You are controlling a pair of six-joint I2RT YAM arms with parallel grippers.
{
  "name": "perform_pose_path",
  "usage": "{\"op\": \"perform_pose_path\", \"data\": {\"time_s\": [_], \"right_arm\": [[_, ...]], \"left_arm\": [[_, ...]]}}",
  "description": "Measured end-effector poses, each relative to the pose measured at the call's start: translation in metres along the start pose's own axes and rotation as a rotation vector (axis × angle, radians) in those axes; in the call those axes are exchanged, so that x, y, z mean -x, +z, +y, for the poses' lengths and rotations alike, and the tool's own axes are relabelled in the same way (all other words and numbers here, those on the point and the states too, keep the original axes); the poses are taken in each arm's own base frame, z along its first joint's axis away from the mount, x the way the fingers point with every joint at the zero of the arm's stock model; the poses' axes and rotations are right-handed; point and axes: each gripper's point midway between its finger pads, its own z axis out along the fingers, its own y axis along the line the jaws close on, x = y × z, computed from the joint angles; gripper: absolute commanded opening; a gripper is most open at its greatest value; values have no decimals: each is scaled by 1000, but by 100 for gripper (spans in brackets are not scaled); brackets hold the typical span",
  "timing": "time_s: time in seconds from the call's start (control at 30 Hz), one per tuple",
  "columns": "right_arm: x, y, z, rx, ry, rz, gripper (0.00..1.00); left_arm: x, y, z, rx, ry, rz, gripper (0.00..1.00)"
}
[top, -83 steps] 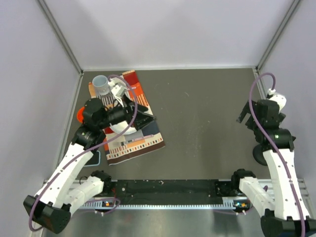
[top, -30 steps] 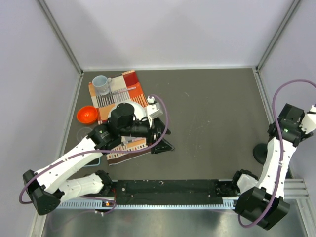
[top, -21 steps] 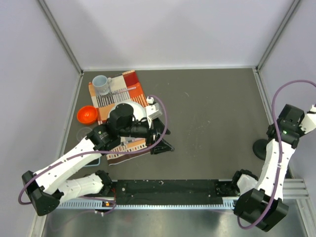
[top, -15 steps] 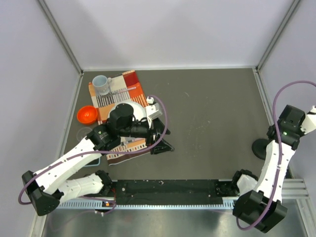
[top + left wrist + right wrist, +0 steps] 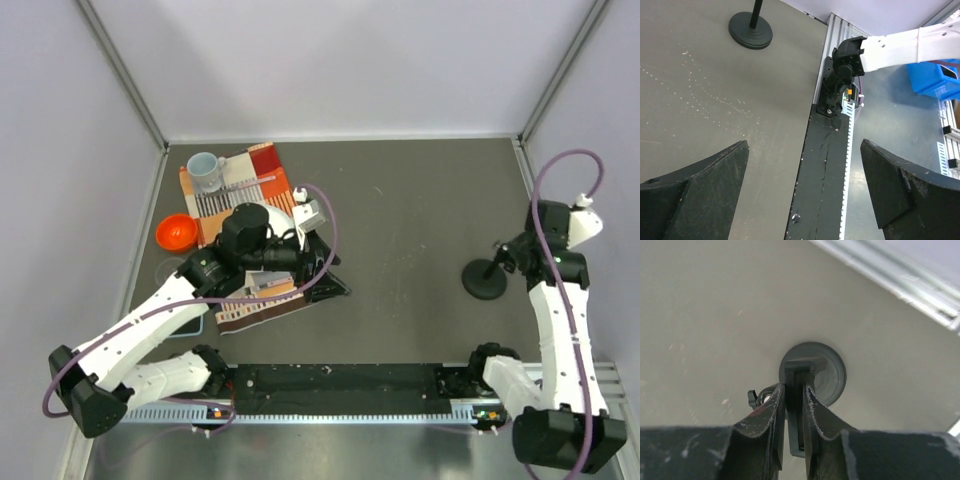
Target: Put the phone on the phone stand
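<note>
My right gripper will move it to the left in the top view, onto bare tabletop, and let go of it, because the phone stand is far from my left gripper.
The phone stand [image 5: 485,282] is a black disc base with a short upright arm, standing at the right of the table. My right gripper [image 5: 510,255] is shut on its upright clip [image 5: 796,390], with the round base [image 5: 827,372] showing beyond the fingertips. My left gripper [image 5: 325,265] hangs open and empty over the right edge of the patterned cloth; in the left wrist view its fingers [image 5: 700,185] stand wide apart and the phone stand [image 5: 750,36] shows far off. The phone [image 5: 192,325], light blue edged, lies at the left, mostly hidden under my left arm.
A patterned cloth [image 5: 255,180] lies at the back left with a grey mug [image 5: 206,170] and a white plate [image 5: 280,215] on it. An orange bowl [image 5: 174,232] sits beside it. The black rail [image 5: 340,385] runs along the near edge. Walls enclose the table.
My right gripper closed on the phone stand and carried it leftwards from the table's right edge towards the middle. My left gripper shifted slightly and stayed open.
</note>
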Motion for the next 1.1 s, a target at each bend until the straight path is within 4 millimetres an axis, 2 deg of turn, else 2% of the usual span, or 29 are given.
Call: {"op": "perform_pose_path", "data": {"time_s": [0.27,0.37,0.43,0.47,0.5,0.53,0.57,0.6,0.7,0.8,0.9,1.0,1.1], "right_arm": [[-53,-28,85,172,-1,120,0],[-66,-35,109,187,33,136,0],[-71,-36,117,180,78,137,1],[-74,-38,121,183,92,141,6],[-75,-39,122,178,118,140,23],[-75,-39,122,171,142,139,30],[-75,-40,122,166,166,140,41],[-75,-40,123,162,189,141,65],[-82,-41,124,158,195,167,82],[-91,-49,126,193,116,198,84],[-89,-64,127,287,-24,198,85],[-72,-83,123,406,-131,145,88],[-39,-111,105,540,-195,12,89]], "left_arm": [[0,1,17,45,-56,-20,92],[-4,5,24,74,-87,-26,90],[-5,7,30,98,-115,-32,90],[-4,8,31,106,-126,-38,90],[-3,9,32,115,-136,-48,90],[-2,11,32,119,-148,-60,91],[-1,13,31,117,-154,-72,91],[1,16,30,118,-155,-83,92],[4,28,25,110,-147,-101,92],[2,50,26,113,-137,-86,89],[-5,75,31,128,-120,-59,85],[-8,97,33,141,-85,-42,85],[-3,127,36,170,-25,-52,86]]}}
